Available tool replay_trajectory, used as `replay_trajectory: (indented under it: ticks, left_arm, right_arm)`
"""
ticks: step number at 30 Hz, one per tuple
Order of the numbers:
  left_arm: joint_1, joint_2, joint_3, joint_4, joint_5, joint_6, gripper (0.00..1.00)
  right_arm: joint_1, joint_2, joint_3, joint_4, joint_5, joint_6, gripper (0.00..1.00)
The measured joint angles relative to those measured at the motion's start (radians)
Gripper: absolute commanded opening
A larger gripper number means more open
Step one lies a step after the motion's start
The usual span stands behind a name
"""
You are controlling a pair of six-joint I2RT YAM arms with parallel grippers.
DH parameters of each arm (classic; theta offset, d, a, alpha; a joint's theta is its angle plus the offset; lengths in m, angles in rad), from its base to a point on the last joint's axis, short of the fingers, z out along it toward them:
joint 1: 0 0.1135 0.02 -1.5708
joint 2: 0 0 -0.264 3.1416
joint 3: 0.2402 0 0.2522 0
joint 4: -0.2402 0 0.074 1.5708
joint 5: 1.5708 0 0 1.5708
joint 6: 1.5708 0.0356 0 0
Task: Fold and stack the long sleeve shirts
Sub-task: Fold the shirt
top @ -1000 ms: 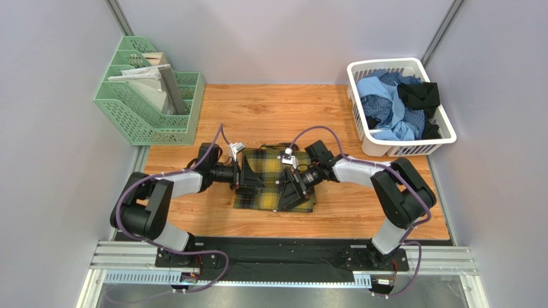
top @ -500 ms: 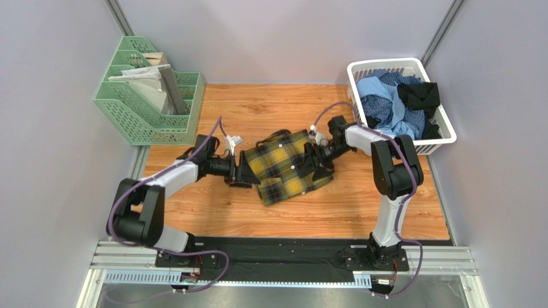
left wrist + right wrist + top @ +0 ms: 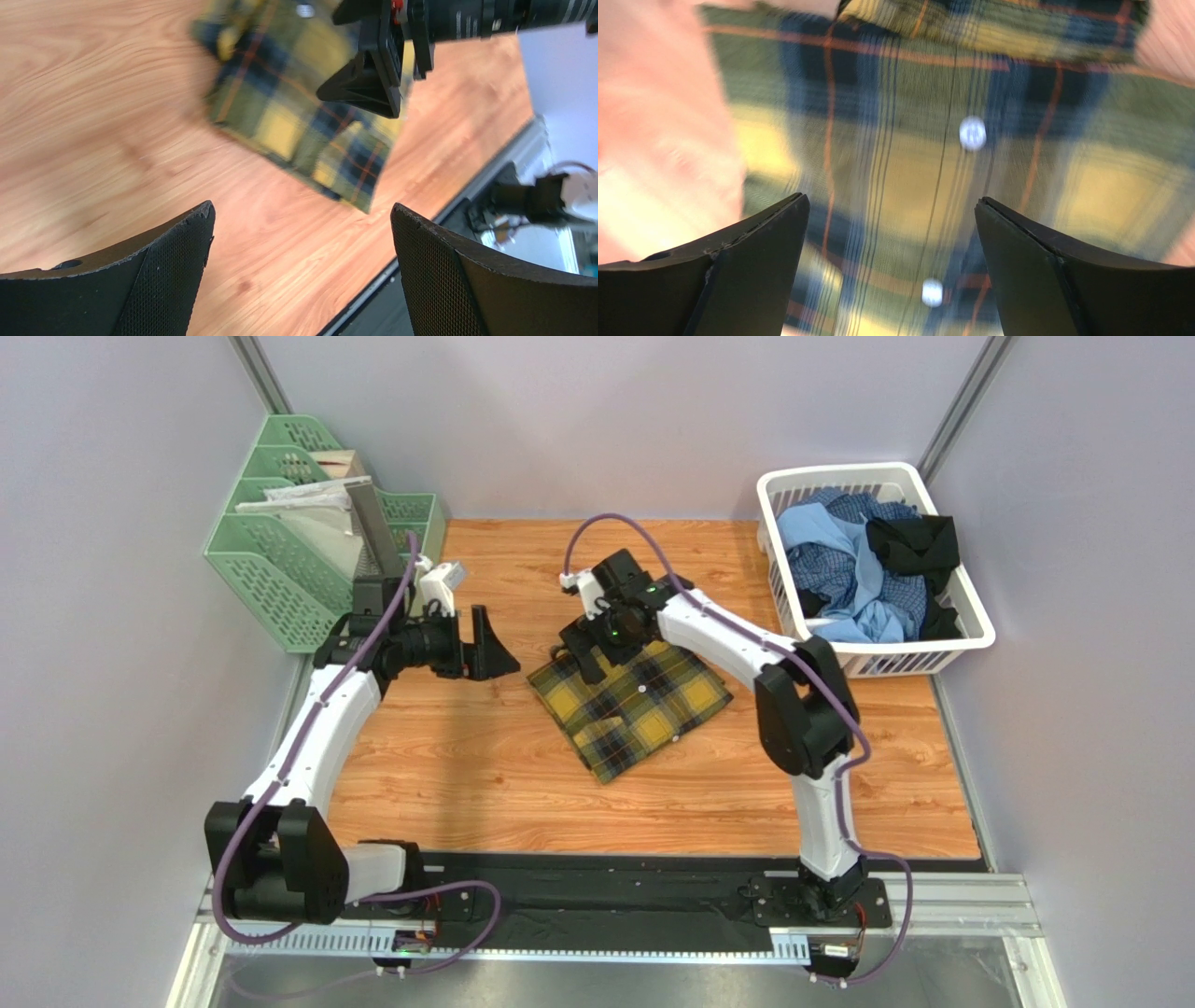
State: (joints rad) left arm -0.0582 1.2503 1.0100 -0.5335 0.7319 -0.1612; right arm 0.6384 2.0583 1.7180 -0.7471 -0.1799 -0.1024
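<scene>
The left gripper is to go down open, toward the right in the top view, onto the shirt's edge with the small flap [image 3: 557,657] [image 3: 213,33], because the right gripper is turning that edge to face it.
The mustard-yellow and black plaid shirt [image 3: 634,700] lies folded in a compact rectangle, turned diagonally, on the middle of the wooden table. My left gripper [image 3: 484,644] is open and empty, a little to the left of the shirt and apart from it. In the left wrist view the shirt [image 3: 295,112] lies beyond my open left gripper [image 3: 302,210]. My right gripper [image 3: 586,655] hovers open over the shirt's far-left corner. In the right wrist view the right gripper [image 3: 891,203] frames the plaid cloth [image 3: 913,161] and its white buttons, blurred.
A white laundry basket [image 3: 898,661] at the back right holds light blue, blue-checked and black shirts [image 3: 842,567]. A green file rack [image 3: 302,602] with papers stands at the back left, close behind my left arm. The table's near edge borders the black base rail [image 3: 603,875].
The shirt stayed near the middle of the table and turned diagonal. My left gripper let go and drew back left. My right gripper swung to the shirt's far-left corner.
</scene>
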Motion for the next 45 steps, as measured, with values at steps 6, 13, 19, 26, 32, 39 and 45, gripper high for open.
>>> replay_trajectory:
  ticks: [6, 13, 19, 26, 32, 39, 45]
  left_arm:
    - [0.129, 0.045, 0.040, -0.098, -0.063, 0.024, 0.97]
    - [0.146, 0.126, 0.043, -0.146, -0.001, 0.075, 0.88]
    - [0.094, 0.327, 0.006, -0.096, 0.078, 0.087, 0.86]
    - [0.020, 0.412, -0.146, 0.001, 0.130, 0.027, 0.81]
    - [-0.054, 0.503, -0.153, 0.049, 0.166, -0.045, 0.80]
    - [-0.114, 0.599, -0.134, 0.119, 0.277, -0.135, 0.75]
    - [-0.147, 0.642, -0.126, 0.188, 0.323, -0.206, 0.73]
  right_arm:
    - [0.050, 0.095, -0.011, 0.042, 0.051, -0.091, 0.93]
    - [0.170, -0.132, -0.351, 0.104, -0.112, -0.429, 0.95]
    - [0.221, -0.240, -0.427, 0.028, -0.240, -0.520, 0.97]
    - [0.192, -0.352, -0.439, -0.003, -0.235, -0.460, 0.95]
    - [0.187, -0.299, -0.493, 0.031, -0.203, -0.363, 0.94]
    - [0.173, -0.253, -0.502, 0.066, -0.194, -0.328, 0.94]
    - [0.170, -0.232, -0.480, 0.063, -0.196, -0.304, 0.93]
